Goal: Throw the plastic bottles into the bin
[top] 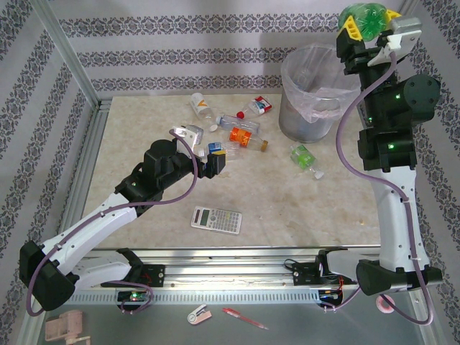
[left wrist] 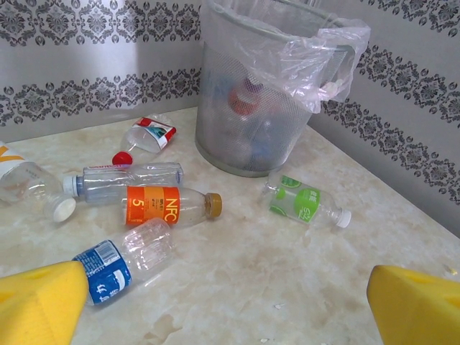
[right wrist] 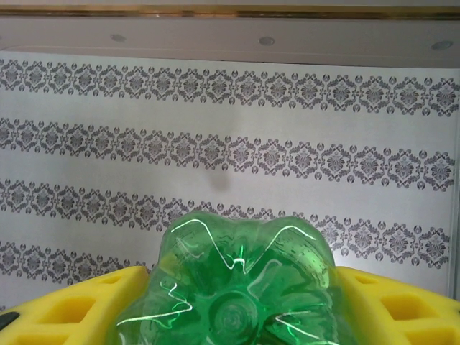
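The right gripper tilts down next and lowers over the bin's opening (top: 318, 76), which lies below. It then releases the green plastic bottle (top: 366, 20) where bottles already lie.
High at the back right, my right gripper (top: 368, 25) is shut on a green plastic bottle (top: 366, 20), just right of and above the grey bin (top: 316, 93); the bottle's base (right wrist: 241, 287) sits between the yellow fingers (right wrist: 72, 309). My left gripper (top: 215, 162) hangs open over the table's middle, yellow fingers (left wrist: 39, 305) wide apart and nothing between them. Just ahead of it lie a blue-label bottle (left wrist: 126, 259), an orange-label one (left wrist: 169, 206) and a clear one (left wrist: 122, 178). A green-label bottle (left wrist: 305, 203) lies near the bin (left wrist: 259, 93), which holds bottles.
A red-label bottle (top: 259, 106) and a white-and-yellow one (top: 201, 108) lie farther back. A grey calculator (top: 216, 218) lies near the front edge. Patterned walls close the table at the back and both sides. A pen (top: 244, 318) lies below the rail.
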Action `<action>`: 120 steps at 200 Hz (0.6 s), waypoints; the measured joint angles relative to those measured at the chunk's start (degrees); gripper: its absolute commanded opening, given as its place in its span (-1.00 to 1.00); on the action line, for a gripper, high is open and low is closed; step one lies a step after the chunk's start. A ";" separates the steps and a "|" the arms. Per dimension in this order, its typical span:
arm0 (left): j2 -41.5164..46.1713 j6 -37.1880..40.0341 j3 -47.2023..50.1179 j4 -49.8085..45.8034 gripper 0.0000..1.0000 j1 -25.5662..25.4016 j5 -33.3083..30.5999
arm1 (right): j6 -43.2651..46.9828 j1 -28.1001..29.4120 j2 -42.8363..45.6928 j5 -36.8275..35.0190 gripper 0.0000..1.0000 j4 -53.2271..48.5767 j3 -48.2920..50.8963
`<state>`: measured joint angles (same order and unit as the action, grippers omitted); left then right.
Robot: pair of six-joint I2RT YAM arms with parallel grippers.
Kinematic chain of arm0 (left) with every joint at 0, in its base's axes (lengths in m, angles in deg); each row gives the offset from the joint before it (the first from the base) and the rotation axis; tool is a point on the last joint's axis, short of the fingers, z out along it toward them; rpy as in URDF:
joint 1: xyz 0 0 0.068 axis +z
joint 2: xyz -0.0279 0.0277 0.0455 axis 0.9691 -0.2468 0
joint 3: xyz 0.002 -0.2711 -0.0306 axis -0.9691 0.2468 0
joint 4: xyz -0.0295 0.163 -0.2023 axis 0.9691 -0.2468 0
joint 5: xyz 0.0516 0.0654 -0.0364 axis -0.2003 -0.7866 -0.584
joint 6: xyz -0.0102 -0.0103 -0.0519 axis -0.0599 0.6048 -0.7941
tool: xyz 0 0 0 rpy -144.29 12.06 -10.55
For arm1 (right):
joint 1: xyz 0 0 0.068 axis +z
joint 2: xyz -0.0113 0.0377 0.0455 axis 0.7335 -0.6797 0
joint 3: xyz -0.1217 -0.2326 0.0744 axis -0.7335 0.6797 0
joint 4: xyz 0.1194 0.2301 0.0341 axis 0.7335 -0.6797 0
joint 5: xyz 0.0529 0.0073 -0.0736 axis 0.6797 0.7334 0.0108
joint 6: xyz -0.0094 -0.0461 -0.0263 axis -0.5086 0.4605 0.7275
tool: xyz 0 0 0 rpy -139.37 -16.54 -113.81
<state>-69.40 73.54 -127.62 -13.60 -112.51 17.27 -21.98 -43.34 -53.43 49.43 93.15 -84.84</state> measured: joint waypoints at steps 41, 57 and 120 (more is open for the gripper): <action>0.00 0.00 0.00 0.00 0.99 0.00 -0.42 | -0.09 -1.11 -1.70 -0.26 -0.63 -0.26 -0.70; 0.00 0.00 0.00 0.00 0.99 0.00 -0.87 | -0.59 -2.40 -4.31 -0.28 -0.57 -2.01 -2.58; 0.00 -0.07 0.00 -0.11 0.99 0.00 -1.79 | -7.08 -8.26 -24.83 2.62 0.44 -23.45 -15.98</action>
<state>-69.40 73.47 -127.62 -13.71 -112.51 15.47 -29.06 -51.61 -78.26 52.05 69.70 -100.82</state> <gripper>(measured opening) 0.997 0.680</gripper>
